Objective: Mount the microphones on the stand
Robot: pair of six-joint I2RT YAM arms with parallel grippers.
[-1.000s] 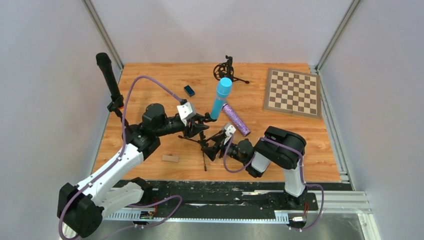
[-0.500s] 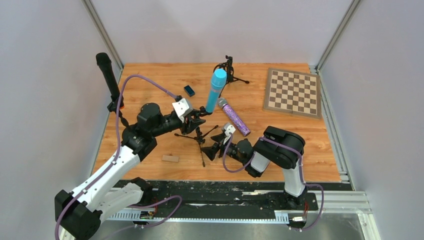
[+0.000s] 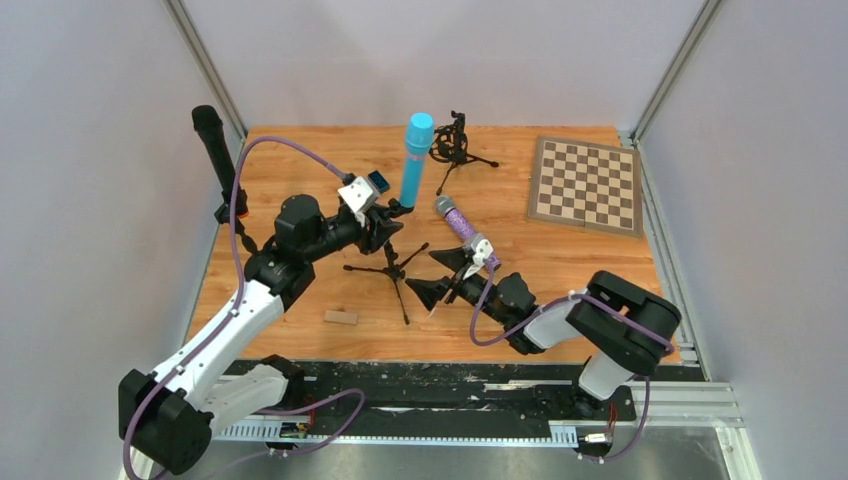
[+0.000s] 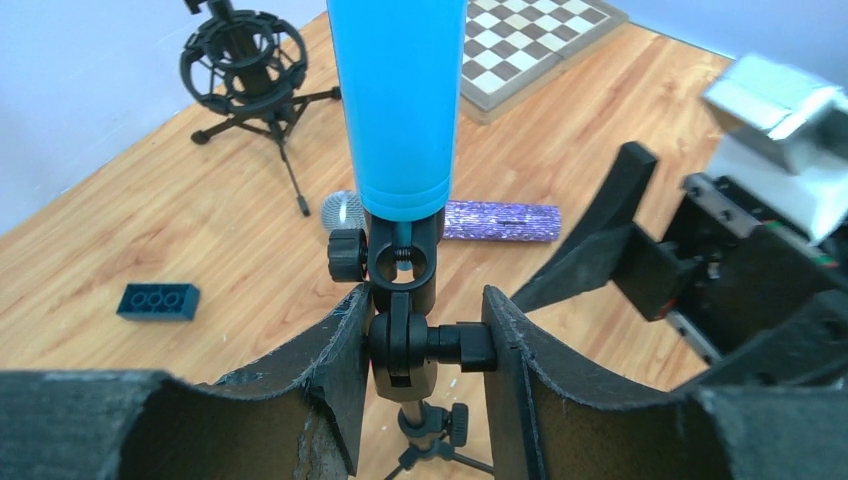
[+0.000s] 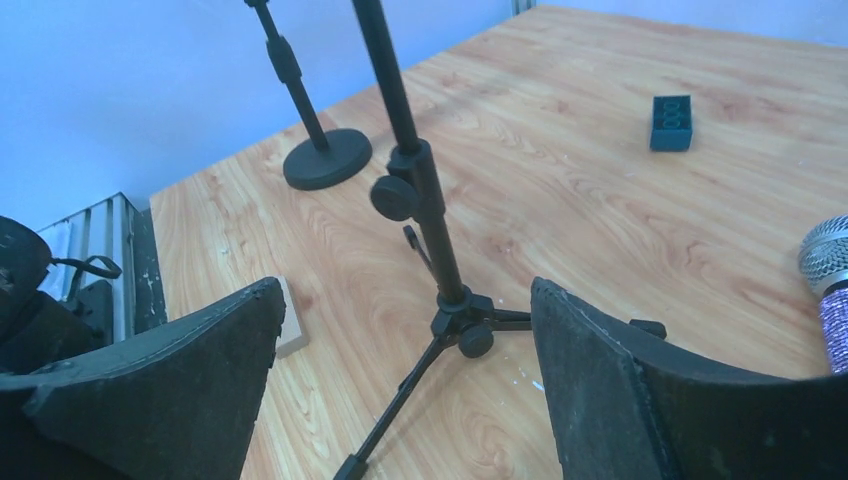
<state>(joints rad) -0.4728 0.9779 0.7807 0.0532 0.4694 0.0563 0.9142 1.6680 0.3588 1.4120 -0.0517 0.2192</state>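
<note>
The robot will move its left gripper outward, to the left in the top view, over the tabletop by the black microphone and let go of the tripod, because the tripod's clip is already filled.
The light blue microphone [image 3: 417, 160] stands upright in the clip of a small black tripod stand [image 3: 393, 265]. My left gripper [image 3: 385, 222] is shut on the stand's swivel joint [image 4: 420, 345] just below the clip. To the right of the tripod's legs [image 5: 455, 320], my right gripper [image 3: 440, 283] stands open with nothing held. The purple glitter microphone [image 3: 462, 228] lies flat on the table behind it. At the far left the black microphone [image 3: 215, 155] sits on a round-base stand [image 5: 326, 160].
A second tripod with a shock mount [image 3: 455, 140] stands at the back. A chessboard [image 3: 586, 185] lies at back right. A dark blue brick [image 3: 378, 181] sits near my left wrist, and a small wooden block [image 3: 340, 317] lies near the front edge.
My left gripper has carried the stand and blue microphone back and left, bringing it upright. My right gripper has opened wider off the stand's legs, and its arm has swung to the right.
</note>
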